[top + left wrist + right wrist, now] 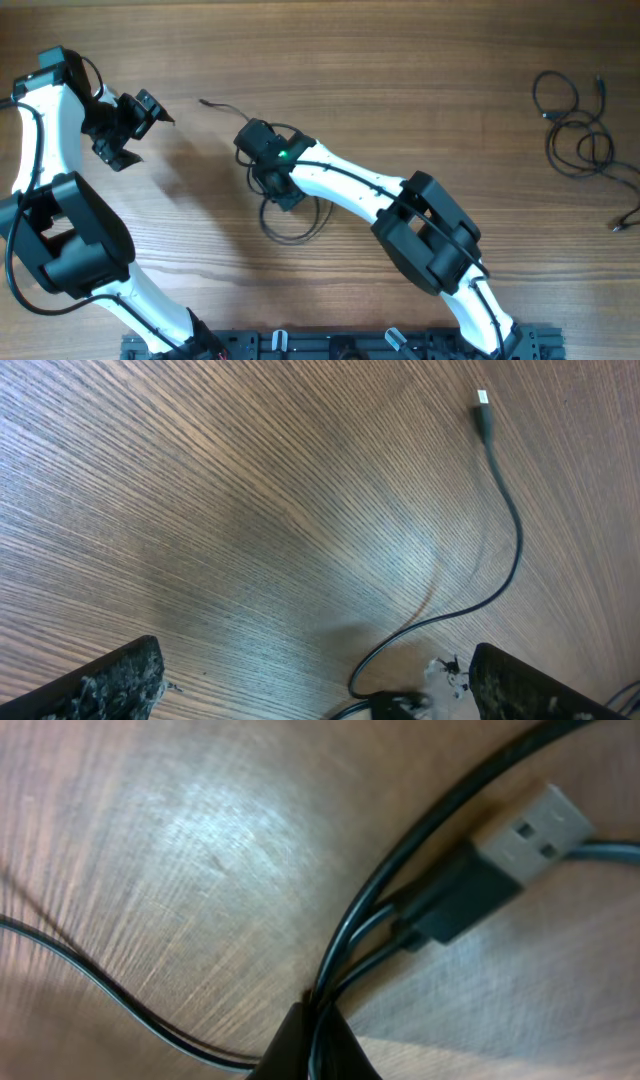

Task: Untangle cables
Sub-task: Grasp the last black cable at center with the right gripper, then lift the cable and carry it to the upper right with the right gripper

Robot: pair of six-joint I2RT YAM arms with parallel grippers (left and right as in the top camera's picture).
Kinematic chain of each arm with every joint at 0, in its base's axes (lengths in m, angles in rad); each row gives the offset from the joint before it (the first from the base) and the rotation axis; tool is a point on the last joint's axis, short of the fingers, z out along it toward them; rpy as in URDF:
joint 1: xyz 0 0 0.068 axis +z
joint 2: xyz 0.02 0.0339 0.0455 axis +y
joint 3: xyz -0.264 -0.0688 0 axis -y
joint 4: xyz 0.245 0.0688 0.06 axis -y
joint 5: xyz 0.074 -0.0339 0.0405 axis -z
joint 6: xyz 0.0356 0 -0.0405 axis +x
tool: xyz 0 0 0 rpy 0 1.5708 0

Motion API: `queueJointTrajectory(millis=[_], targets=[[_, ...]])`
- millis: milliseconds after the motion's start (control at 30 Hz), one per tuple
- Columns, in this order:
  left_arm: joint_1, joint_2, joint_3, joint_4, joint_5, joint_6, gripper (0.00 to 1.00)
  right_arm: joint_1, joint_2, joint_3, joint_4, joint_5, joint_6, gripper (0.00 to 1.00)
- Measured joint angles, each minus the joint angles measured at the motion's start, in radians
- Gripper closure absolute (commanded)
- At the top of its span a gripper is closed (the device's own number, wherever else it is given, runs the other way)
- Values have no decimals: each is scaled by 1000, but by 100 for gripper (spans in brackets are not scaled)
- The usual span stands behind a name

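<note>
The wood beside the second bundle is bare. My right gripper will lift next, carry the looped cable outward toward that bundle, then move down and let go of it there.
A thin black cable (292,232) lies looped at the table's middle, one end (205,103) running up left. My right gripper (272,178) sits on this loop, shut on its strands (330,982). A USB plug (520,830) lies just beyond the fingers in the right wrist view. My left gripper (135,130) is open and empty at the far left, above bare wood. In the left wrist view the cable (505,550) curves past, ending in a small plug (483,405). A second bundle of black cables (580,130) lies tangled at the far right.
A loose cable end (628,218) trails off the right edge. The arm bases and a black rail (340,345) line the table's front edge.
</note>
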Motion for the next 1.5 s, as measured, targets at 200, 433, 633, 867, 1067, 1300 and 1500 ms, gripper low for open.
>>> queueJointTrajectory(millis=[200, 433, 633, 867, 1067, 1300, 1500], targets=[[0, 0, 0, 0, 0, 0, 0, -159, -4, 2, -40, 3, -704, 84], [0, 0, 0, 0, 0, 0, 0, -281, -12, 2, -111, -10, -851, 80], [0, 0, 0, 0, 0, 0, 0, -233, -12, 2, -100, 33, -827, 84], [0, 0, 0, 0, 0, 0, 0, -214, -11, 0, -90, -60, -953, 96], [0, 0, 0, 0, 0, 0, 0, -351, -132, -18, 21, -471, -1251, 96], [0, 0, 0, 0, 0, 0, 0, -451, -595, -16, 40, -531, -1332, 96], [0, 0, 0, 2, 0, 0, 0, -780, -824, -18, 190, -428, -1328, 96]])
